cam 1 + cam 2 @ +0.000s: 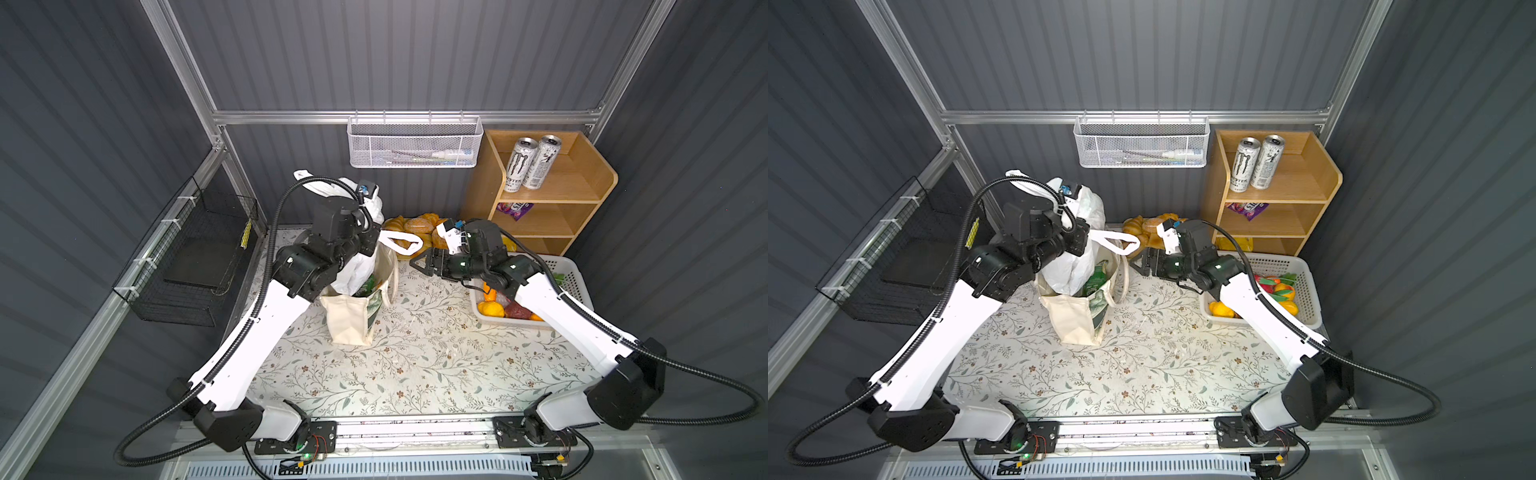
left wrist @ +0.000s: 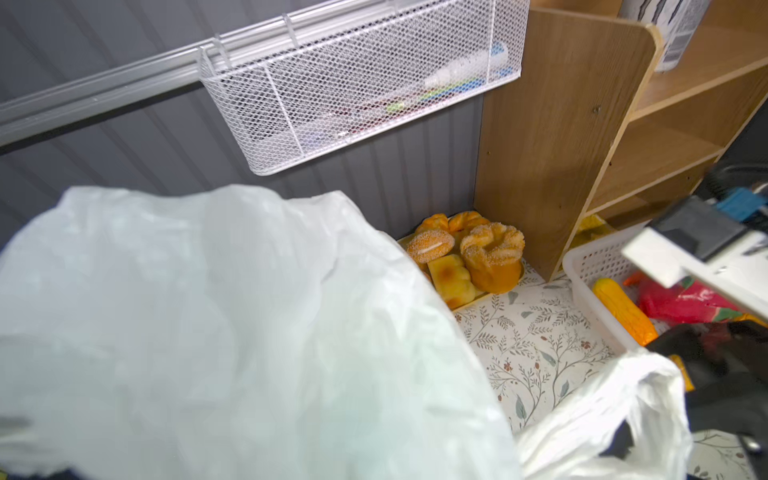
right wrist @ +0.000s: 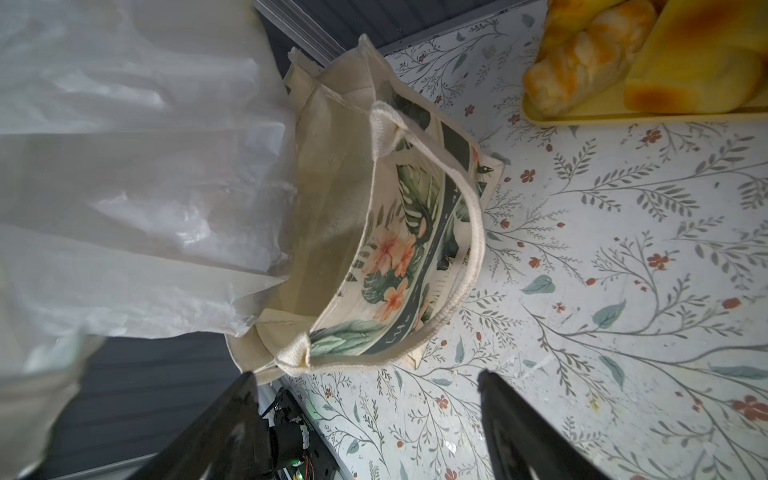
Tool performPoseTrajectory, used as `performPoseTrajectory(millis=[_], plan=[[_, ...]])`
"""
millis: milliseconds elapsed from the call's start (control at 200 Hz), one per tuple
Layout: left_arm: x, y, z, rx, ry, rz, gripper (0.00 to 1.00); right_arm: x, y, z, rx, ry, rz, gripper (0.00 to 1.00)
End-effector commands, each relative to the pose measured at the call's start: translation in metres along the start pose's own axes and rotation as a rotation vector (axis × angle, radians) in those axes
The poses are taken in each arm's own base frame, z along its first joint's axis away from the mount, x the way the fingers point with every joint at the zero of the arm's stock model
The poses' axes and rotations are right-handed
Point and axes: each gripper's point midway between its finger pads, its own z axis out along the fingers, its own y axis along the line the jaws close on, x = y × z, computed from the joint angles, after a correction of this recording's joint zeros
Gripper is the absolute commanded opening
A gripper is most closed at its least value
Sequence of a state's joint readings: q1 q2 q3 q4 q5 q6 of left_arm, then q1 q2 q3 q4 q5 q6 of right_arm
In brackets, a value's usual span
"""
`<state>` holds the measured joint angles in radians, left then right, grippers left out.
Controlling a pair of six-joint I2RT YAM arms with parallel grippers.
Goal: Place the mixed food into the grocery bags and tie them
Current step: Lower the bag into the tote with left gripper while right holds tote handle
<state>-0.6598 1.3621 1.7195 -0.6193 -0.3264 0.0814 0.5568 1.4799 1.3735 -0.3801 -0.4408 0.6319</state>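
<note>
My left gripper lowers the bag's top next toward the tote's opening (image 1: 371,283) below it and releases there, since the bag stands above the tote's rim.
The thin white plastic bag (image 1: 353,270) hangs upright with its lower part inside the open cream floral tote (image 1: 349,320), which stands on the table. My left gripper (image 1: 376,243) is shut on the bag's top. One handle loop (image 1: 401,243) sticks out toward my right gripper (image 1: 417,264), which is open and empty, just short of the loop. A green snack packet (image 1: 365,286) shows in the tote. In the left wrist view the bag (image 2: 208,332) hides the jaws. The right wrist view shows the tote's mouth (image 3: 374,249) beyond the open right gripper (image 3: 365,376). Toy produce (image 1: 490,309) lies in the basket.
The white perforated basket (image 1: 569,282) sits at the right, under my right arm. Bread rolls (image 1: 415,226) lie on a yellow tray at the back. A wooden shelf (image 1: 552,187) holds two cans (image 1: 528,162). A white mesh basket (image 1: 413,143) hangs on the wall and a black wire basket (image 1: 195,257) hangs at the left.
</note>
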Motion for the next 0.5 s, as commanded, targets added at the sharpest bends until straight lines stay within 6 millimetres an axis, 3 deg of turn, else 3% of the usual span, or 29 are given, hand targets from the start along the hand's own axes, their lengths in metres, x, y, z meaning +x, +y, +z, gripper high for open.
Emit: performPoseTrajectory(millis=[0,290,495], plan=[[0.01,0.002,-0.001,-0.01,0.006,-0.052,0.0,-0.009,0.013,0.011,-0.016,-0.016,-0.028,0.84],[0.064,-0.001,0.023,-0.025,0.134,-0.077,0.0,-0.004,0.013,0.056,-0.002,0.049,-0.03,0.83],[0.087,0.012,0.036,-0.022,0.196,-0.15,0.0,-0.004,0.003,0.081,0.017,0.083,-0.017,0.73]])
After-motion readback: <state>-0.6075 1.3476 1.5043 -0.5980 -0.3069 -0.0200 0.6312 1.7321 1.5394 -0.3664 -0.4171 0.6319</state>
